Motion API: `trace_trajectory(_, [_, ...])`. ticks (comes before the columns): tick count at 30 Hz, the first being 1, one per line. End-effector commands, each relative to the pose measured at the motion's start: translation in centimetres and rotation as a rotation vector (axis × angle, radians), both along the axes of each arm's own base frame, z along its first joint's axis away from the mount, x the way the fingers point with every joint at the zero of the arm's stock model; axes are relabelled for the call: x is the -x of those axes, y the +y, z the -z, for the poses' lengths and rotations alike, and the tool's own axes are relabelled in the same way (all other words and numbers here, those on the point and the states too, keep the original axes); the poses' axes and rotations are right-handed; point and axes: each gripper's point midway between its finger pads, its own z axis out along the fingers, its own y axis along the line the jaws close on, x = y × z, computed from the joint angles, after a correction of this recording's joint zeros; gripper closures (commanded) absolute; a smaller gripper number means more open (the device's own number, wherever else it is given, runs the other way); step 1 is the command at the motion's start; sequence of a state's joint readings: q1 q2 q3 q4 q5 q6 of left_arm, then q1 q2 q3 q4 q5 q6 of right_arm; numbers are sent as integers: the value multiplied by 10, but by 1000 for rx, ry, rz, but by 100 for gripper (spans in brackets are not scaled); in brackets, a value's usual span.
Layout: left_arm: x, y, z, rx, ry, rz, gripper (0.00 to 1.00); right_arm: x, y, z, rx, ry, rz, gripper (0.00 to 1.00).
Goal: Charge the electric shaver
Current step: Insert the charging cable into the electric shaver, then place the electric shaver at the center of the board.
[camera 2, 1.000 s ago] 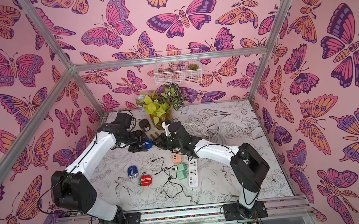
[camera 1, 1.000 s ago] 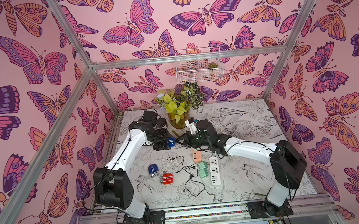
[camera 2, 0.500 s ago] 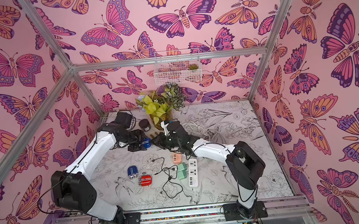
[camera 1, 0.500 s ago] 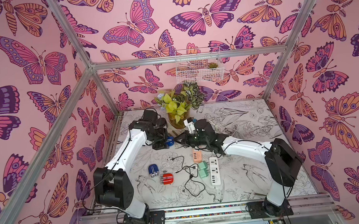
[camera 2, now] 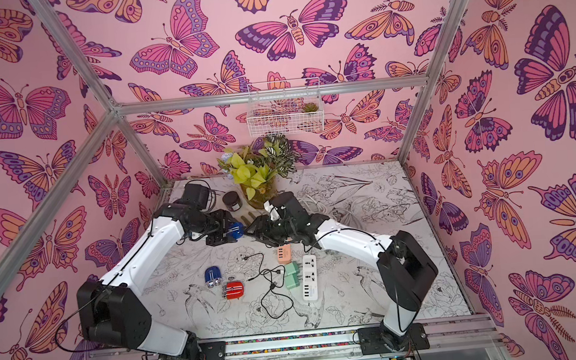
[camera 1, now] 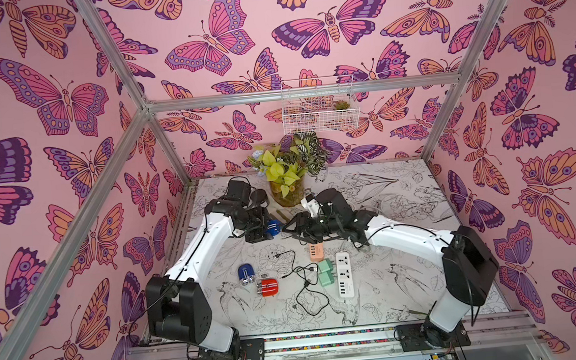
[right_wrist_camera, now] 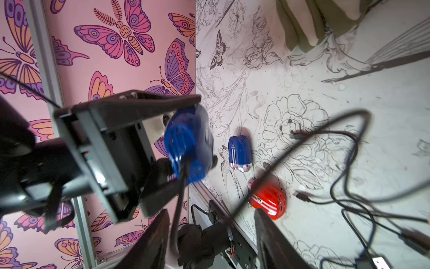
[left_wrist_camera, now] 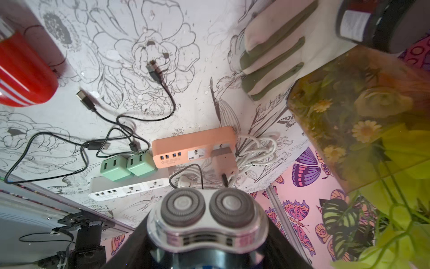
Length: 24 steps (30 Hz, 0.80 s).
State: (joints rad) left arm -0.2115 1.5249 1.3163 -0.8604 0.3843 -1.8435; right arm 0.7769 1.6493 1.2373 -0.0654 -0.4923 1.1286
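Observation:
The left gripper lowers the held shaver, cable in its base, beyond the other blue shaver next and releases it, since bare tabletop lies below the gripper.
A blue electric shaver (camera 1: 273,227) (camera 2: 236,230) hangs above the table at the back left, and my left gripper (camera 1: 266,230) is shut on its body. In the left wrist view its twin round shaving heads (left_wrist_camera: 206,209) face the camera between my black fingers (left_wrist_camera: 281,246). My right gripper (camera 1: 288,227) (right_wrist_camera: 213,233) is just right of the shaver, jaws standing wide apart. A blurred black cable (right_wrist_camera: 180,186) runs from the shaver's base (right_wrist_camera: 188,144) down between the right fingers (right_wrist_camera: 274,240), gripped by neither.
On the table lie another blue shaver (camera 1: 246,273), a red shaver (camera 1: 268,287), loose black cables (camera 1: 299,278), green chargers (camera 1: 325,273), an orange power strip (camera 1: 317,252) and a white power strip (camera 1: 345,275). A plant vase (camera 1: 287,188) and a dark jar (camera 2: 232,201) stand behind the grippers.
My right gripper has gone from shut to open beside the shaver's base, letting go of the cable end. The left gripper still holds the shaver in the same place.

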Motion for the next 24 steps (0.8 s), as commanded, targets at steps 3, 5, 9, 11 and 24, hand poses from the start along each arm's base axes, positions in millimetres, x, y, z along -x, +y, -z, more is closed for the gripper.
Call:
trace_trajectory(3, [-18, 33, 17, -131, -13, 8, 100, 5, -54, -57, -7, -39, 57, 41])
trace_trajectory(5, [-22, 45, 29, -182, 3, 24, 100, 3, -77, -57, 35, -53, 96, 43])
trace_trajectory(9, [-32, 65, 50, -270, 27, 46, 100, 6, -113, -49, 130, -67, 142, 47])
trace_trajectory(11, [-36, 76, 62, -320, 48, 44, 100, 11, -126, -44, 190, -78, 143, 48])
trace_trajectory(24, [-55, 110, 138, -400, 135, 34, 100, 40, -166, 2, 426, -72, 82, 53])
